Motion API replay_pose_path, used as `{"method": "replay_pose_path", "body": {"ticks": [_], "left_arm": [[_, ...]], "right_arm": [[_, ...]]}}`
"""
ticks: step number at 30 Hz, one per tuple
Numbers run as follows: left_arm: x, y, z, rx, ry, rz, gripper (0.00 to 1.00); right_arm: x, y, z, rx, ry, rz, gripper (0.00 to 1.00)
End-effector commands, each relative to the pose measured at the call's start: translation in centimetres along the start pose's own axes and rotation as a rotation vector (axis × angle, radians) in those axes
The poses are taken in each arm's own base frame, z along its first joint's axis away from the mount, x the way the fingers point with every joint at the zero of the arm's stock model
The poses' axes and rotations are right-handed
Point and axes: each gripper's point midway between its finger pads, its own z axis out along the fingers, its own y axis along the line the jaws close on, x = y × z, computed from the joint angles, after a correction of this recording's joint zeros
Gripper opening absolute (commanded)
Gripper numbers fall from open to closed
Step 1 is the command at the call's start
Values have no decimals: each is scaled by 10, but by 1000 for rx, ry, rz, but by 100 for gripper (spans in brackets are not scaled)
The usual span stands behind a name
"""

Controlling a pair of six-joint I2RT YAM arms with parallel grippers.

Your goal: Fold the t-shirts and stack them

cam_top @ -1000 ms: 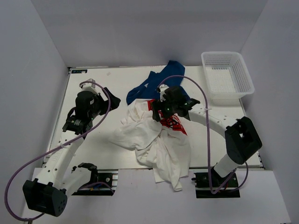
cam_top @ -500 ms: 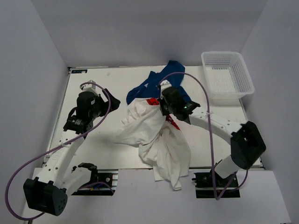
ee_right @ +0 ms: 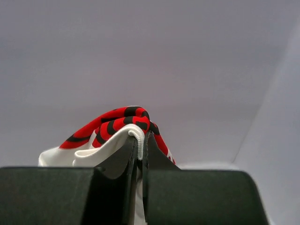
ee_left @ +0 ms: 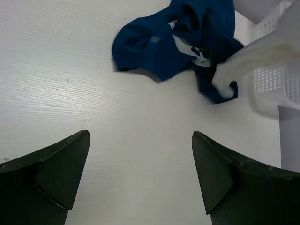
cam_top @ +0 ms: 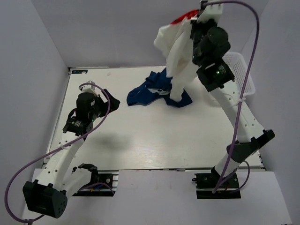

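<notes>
My right gripper swings right in the top view next, clear of the blue t-shirt [cam_top: 152, 89], then lowers and releases, as the mesh basket [cam_top: 239, 71] stands there below it.
My right gripper [cam_top: 199, 16] is raised high at the back and is shut on the ribbed collar of the white t-shirt [cam_top: 178, 56] with the red print [ee_right: 117, 124]. The shirt hangs down from it, and its lower end touches the blue t-shirt [cam_top: 152, 89]. That blue t-shirt [ee_left: 187, 42] lies crumpled on the table at the back centre. My left gripper [cam_top: 110, 99] stands open over the left part of the table [cam_top: 154, 136], with nothing between its fingers [ee_left: 61, 168], a short way left of the blue shirt.
A white mesh basket [cam_top: 243, 70] stands at the back right corner, partly hidden behind my right arm [cam_top: 234, 112]. Grey walls enclose the table on three sides. My arm bases sit at the near edge.
My right gripper has shut on the white t-shirt and lifted it from the table centre high up toward the back. The blue shirt is uncovered. The left arm stayed put.
</notes>
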Motion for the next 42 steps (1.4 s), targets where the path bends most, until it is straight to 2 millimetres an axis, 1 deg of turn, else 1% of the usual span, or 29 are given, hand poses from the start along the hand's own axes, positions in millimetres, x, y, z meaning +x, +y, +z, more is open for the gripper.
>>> {"method": "replay_pose_path", "body": {"ticks": [1,2,3,5,6,7,8,9,11,12,14,17,19,21,22,23,24,25,26,27,29,30,31,34,36,38,39,41,42], "left_arm": [[-7,4,-1,-28,-20,-7,100],[-5,5,2,-34,-12,-7,100],[-4,6,4,-39,-5,-7,100],[-8,6,4,-50,-7,-7,100],[-9,7,4,-59,-13,-7,100],[-5,10,6,-71,3,-6,100],[-8,10,7,-78,-5,-6,100],[-8,10,7,-79,-5,-6,100],[-7,13,10,-98,6,-5,100],[-11,10,9,-91,-3,-6,100],[-6,13,15,-106,17,-5,100],[-4,15,18,-112,26,-5,100],[-4,15,21,-118,35,-5,100],[-5,14,22,-113,27,-5,100],[-5,15,25,-115,30,-5,100],[-5,15,28,-115,30,-5,100],[-4,13,28,-107,35,-5,100],[-2,15,30,-113,44,4,100],[-2,13,32,-107,51,4,100],[-2,13,32,-107,51,4,100],[-2,13,33,-112,58,4,100],[-2,13,33,-112,58,4,100],[-2,13,33,-112,58,4,100],[-1,12,32,-99,56,3,100],[-1,12,32,-99,56,3,100],[1,12,30,-92,62,3,100],[1,12,30,-92,62,3,100],[0,12,30,-99,56,-6,100],[-1,11,28,-94,48,-6,100]], "right_arm": [[-103,-75,1,289,-269,20,0],[-110,-96,3,359,-286,-46,0],[-118,-100,13,400,-331,-37,0],[-120,-126,21,493,-357,-125,0],[-128,-135,20,526,-401,-111,0],[-124,-144,28,547,-406,-144,0],[-126,-160,29,574,-424,-127,0],[-123,-157,38,533,-423,-133,0],[-116,-178,48,540,-434,-104,0],[-118,-185,52,518,-451,-122,0],[-110,-193,60,490,-435,-86,0],[-107,-192,72,404,-436,-100,0],[-111,-194,73,369,-454,-88,0],[-111,-202,75,354,-455,-68,0],[-112,-188,76,259,-444,-49,0],[-111,-184,77,219,-439,-47,0],[-102,-171,79,149,-398,-3,0],[-112,-144,71,-12,-412,-12,0],[-112,-129,68,-85,-412,38,0],[-116,-104,61,-231,-426,21,0],[-132,-97,48,-285,-458,43,0],[-136,-82,40,-384,-458,98,0],[-143,-77,31,-416,-474,96,0],[-153,-64,17,-502,-499,105,0],[-163,-74,16,-450,-537,93,0],[-169,-93,22,-336,-565,92,0],[-179,-101,20,-289,-611,70,0],[-179,-129,30,-135,-630,77,0],[-189,-140,28,-72,-686,65,0]]}}
